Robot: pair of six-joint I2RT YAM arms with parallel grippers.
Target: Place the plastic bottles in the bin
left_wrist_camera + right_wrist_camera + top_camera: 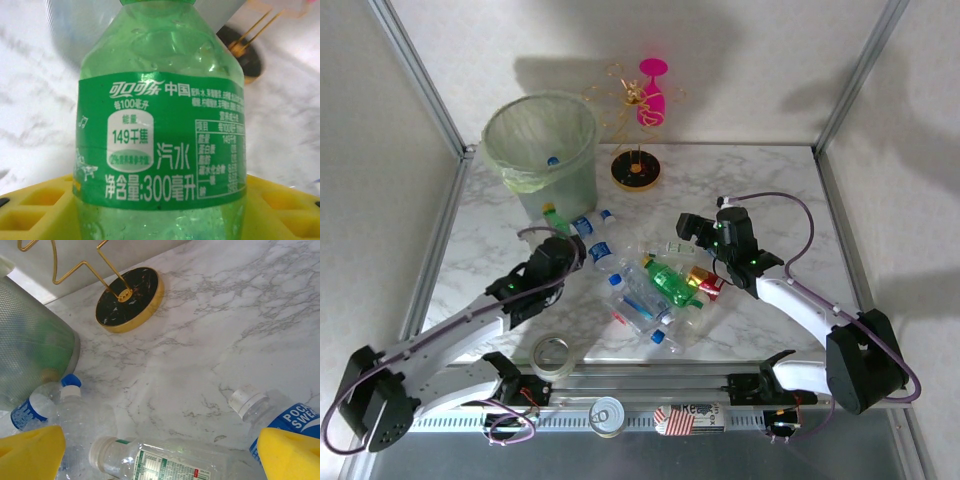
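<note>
Next, the left gripper rises outward over the lined opening and releases, because the bin's opening (542, 138) stands higher than the green bottle and outward of it.
My left gripper (559, 238) is shut on a green bottle (554, 219), lifted just in front of the bin (540, 150). In the left wrist view that green-labelled bottle (160, 125) stands upright between the yellow fingers (35, 207). The bin, lined with a pale green bag, holds a blue-capped bottle (553, 160). Several bottles lie in a pile (655, 290) at mid-table, among them a green one (670, 282) and a red-labelled one (706, 283). My right gripper (695, 232) hangs open over the pile's far side, above a clear white-capped bottle (165, 462); a blue-labelled bottle (280, 415) lies by its right finger (292, 455).
A pink goblet (653, 90) and a gold wire stand on a black base (636, 170) sit behind the pile, right of the bin. A tape roll (552, 355) and a tin can (608, 415) lie at the near edge. Metal frame posts flank the table.
</note>
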